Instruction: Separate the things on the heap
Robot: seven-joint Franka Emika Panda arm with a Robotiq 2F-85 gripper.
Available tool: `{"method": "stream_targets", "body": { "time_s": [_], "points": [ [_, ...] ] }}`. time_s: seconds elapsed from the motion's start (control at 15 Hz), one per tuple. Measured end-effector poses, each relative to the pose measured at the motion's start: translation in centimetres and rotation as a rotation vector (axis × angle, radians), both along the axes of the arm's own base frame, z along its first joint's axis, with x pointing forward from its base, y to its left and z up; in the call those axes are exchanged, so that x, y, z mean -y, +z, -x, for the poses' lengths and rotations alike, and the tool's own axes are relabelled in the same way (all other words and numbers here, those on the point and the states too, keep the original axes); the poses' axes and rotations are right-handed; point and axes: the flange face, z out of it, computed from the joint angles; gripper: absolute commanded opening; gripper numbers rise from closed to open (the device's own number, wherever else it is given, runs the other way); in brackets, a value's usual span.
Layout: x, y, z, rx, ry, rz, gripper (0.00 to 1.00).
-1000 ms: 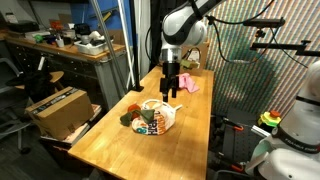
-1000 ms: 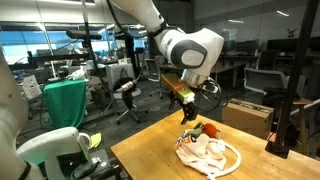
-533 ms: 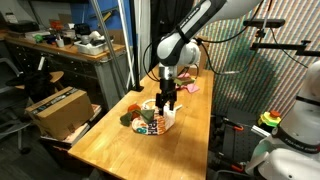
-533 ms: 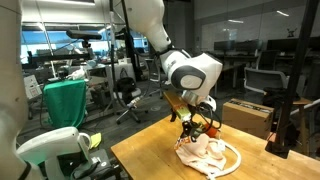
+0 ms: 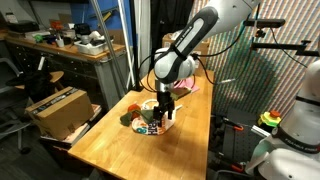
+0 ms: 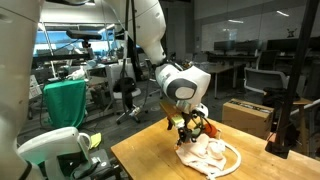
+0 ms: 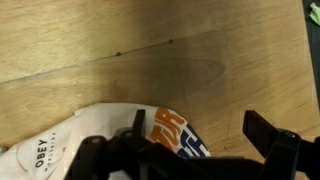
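My gripper needs to go down to the bag's cloth [image 6: 189,150] [image 7: 112,125] beside the orange print, below and to its left in the wrist view, since one fingertip hangs over bare wood.
A heap [image 5: 152,119] lies on the wooden table [image 5: 185,145]: a white cloth bag with print, a red object [image 5: 133,110] and small colourful items. In an exterior view it shows as a white bag [image 6: 208,155] with a red and green thing [image 6: 207,128] at its far end. My gripper [image 5: 165,113] is low over the heap's edge, fingers spread. In the wrist view the open gripper [image 7: 195,150] straddles the white bag's orange and blue print [image 7: 170,130], with bare wood [image 7: 150,50] beyond.
A pink cloth [image 5: 188,85] lies at the table's far end. A cardboard box [image 5: 55,108] stands beside the table. A workbench [image 5: 60,45] with clutter is behind. A green-covered stand [image 6: 65,105] stands off the table.
The arm has come down from above the table to the heap. The gripper now sits at the bag's edge. The heap itself has not visibly moved.
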Motion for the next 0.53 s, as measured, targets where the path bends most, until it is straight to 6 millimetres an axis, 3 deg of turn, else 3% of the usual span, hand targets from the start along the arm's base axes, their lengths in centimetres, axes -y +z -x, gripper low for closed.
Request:
{"method": "stream_targets", "body": {
  "time_s": [0.53],
  "points": [
    [-1.4, -1.9, -0.4, 0.06, 0.047, 0.169, 1.0]
  ]
}}
